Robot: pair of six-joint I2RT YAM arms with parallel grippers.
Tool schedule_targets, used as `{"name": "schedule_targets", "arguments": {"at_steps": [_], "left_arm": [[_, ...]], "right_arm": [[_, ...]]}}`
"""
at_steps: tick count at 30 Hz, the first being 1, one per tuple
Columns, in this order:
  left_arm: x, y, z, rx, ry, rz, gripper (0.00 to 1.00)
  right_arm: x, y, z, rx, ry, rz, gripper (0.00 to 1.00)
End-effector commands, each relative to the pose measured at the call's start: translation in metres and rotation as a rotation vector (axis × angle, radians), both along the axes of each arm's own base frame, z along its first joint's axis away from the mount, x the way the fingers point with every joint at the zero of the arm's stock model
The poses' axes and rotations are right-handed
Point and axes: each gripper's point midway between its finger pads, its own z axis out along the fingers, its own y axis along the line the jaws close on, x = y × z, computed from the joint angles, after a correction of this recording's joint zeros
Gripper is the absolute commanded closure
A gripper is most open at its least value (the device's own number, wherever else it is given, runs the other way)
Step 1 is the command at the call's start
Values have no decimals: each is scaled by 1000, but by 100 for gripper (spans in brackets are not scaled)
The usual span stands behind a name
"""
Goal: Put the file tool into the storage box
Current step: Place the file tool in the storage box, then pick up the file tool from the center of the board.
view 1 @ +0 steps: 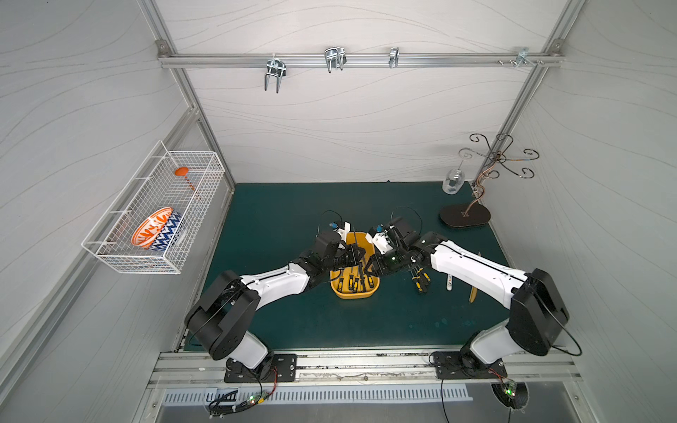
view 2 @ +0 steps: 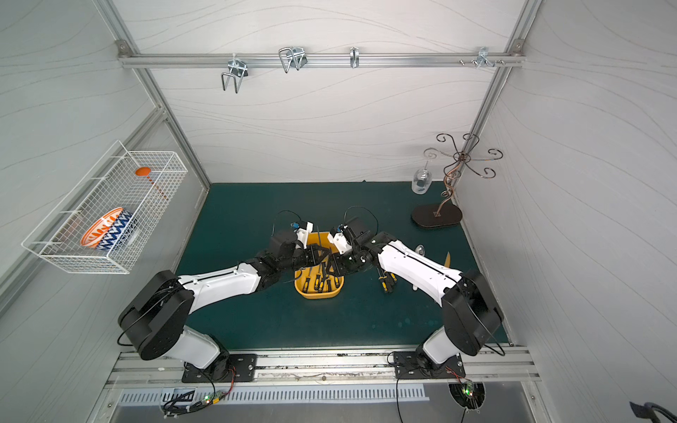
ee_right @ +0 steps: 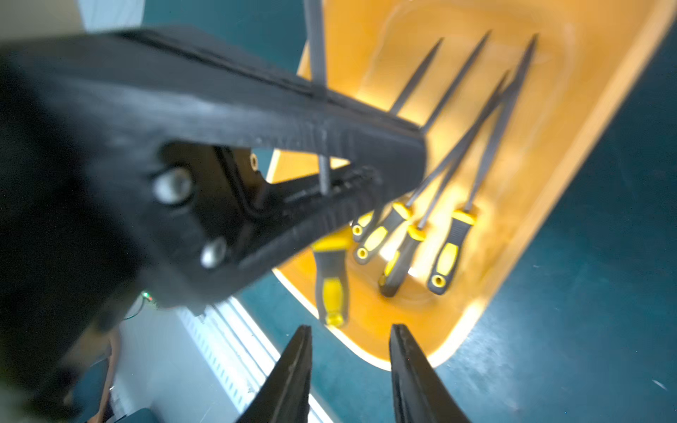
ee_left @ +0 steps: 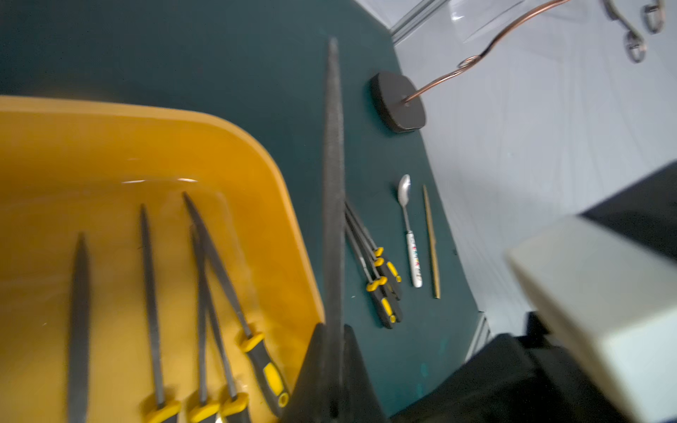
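Note:
My empty right gripper moves away from the box (view 1: 354, 296) and down onto the handle of the mat's nearest file (view 1: 418, 286) next, as files remain outside the box.
The yellow storage box (view 1: 354, 296) (view 2: 318, 295) sits mid-mat, with several black-and-yellow files (ee_left: 150, 293) (ee_right: 450, 238) lying inside. My left gripper (ee_left: 333, 329) (view 1: 361, 256) is shut on the grey blade of the file tool (ee_left: 333, 183) above the box's right side. The blade points away from the arm, and the yellow-black handle (ee_right: 331, 282) hangs below the jaws near the box rim. My right gripper (ee_right: 351, 329) (view 1: 372, 269) stands open just beside it, with nothing between its fingers and only mat and box rim behind them.
More files (view 1: 419, 280) (ee_left: 381, 278) lie on the green mat right of the box, then a spoon (ee_left: 410, 234) and a thin gold stick (ee_left: 431, 241). A wire hook stand (view 1: 465, 216) with a glass (view 1: 453, 181) hanging from it stands back right. A white wire basket (view 1: 154, 219) hangs on the left wall.

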Motion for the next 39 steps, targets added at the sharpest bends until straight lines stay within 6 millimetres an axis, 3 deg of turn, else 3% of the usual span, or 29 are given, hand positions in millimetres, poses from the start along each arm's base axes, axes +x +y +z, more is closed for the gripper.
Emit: {"name": "schedule_targets", "arguments": {"at_steps": [1, 5, 11, 17, 27, 39], "left_arm": [[9, 13, -23, 171, 15, 40, 100], [6, 14, -42, 265, 50, 24, 100], [8, 5, -45, 272, 65, 10, 61], [9, 6, -42, 269, 57, 19, 54], [9, 7, -37, 257, 46, 26, 53], [6, 10, -34, 243, 41, 37, 52]], "right_arm": [[9, -31, -3, -80, -32, -112, 59], [20, -68, -12, -145, -21, -250, 59], [27, -131, -39, -313, 43, -436, 59], [15, -161, -71, -468, 126, -456, 60], [-5, -169, -108, -537, 217, -416, 67], [1, -164, -127, -577, 255, -368, 67]]}}
